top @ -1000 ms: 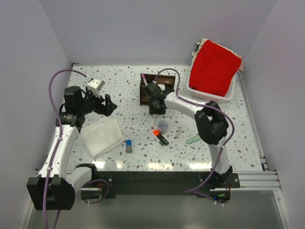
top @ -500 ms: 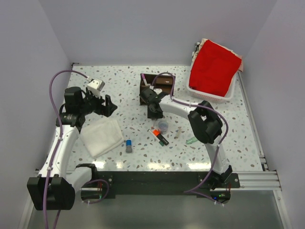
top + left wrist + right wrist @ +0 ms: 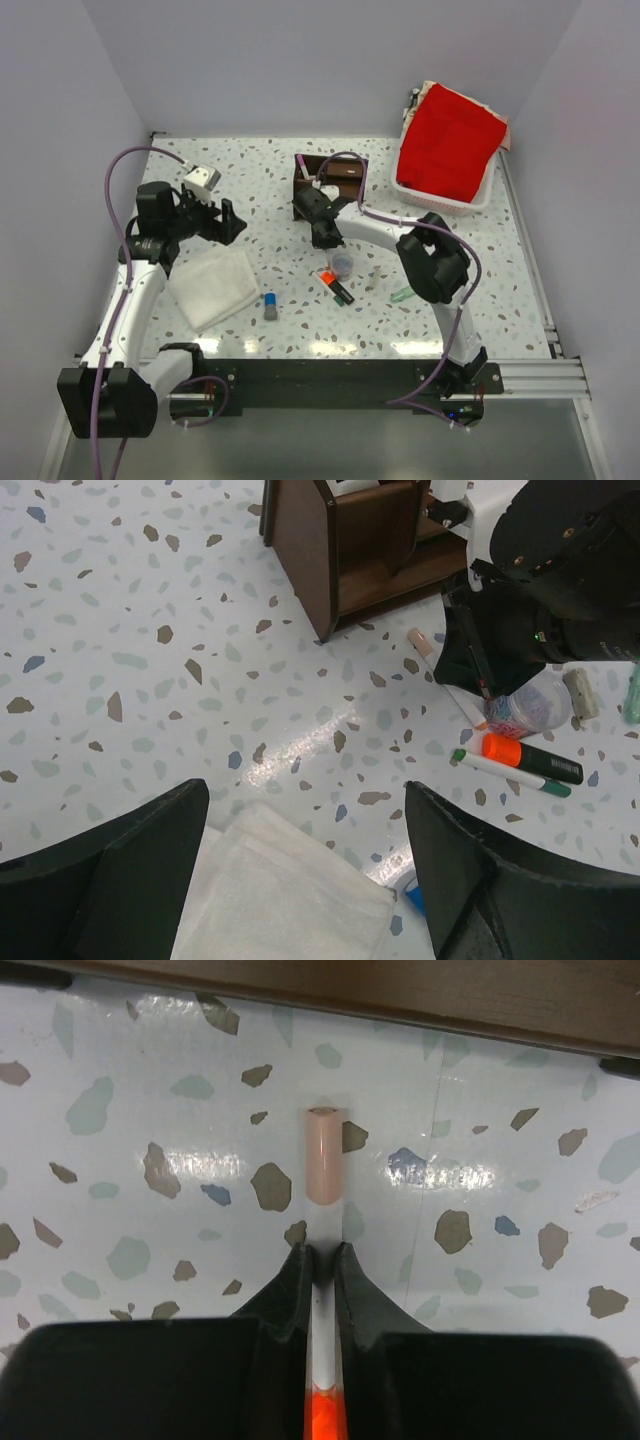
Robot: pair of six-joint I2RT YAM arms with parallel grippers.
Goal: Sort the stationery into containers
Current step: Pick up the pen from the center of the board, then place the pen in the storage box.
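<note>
The robot's right gripper should next lift and tilt outward to let go of the pale pen into the organizer's end section (image 3: 308,171), which is outward of the gripper and holds another pen.
My right gripper (image 3: 322,234) is shut on a thin pale pen with a peach cap (image 3: 323,1155), low over the table just in front of the dark brown wooden organizer (image 3: 338,178). The pen (image 3: 440,675) angles out from under the gripper beside the organizer (image 3: 345,555). The orange-and-black highlighter (image 3: 337,285), a green-capped white pen (image 3: 505,772) and the small round pot (image 3: 342,263) lie just in front of it. The blue-capped grey stick (image 3: 270,306) and the mint-green piece (image 3: 404,294) lie nearer the front. My left gripper (image 3: 228,222) is open and empty above the table's left part.
A folded white cloth (image 3: 212,287) lies under and in front of my left gripper (image 3: 305,810). A white basket with red cloth (image 3: 450,140) stands at the back right. The organizer's bottom edge (image 3: 400,985) lies just beyond the pen's cap.
My right gripper has shifted slightly left and toward the front, down onto the pen on the table. The left arm has not moved.
</note>
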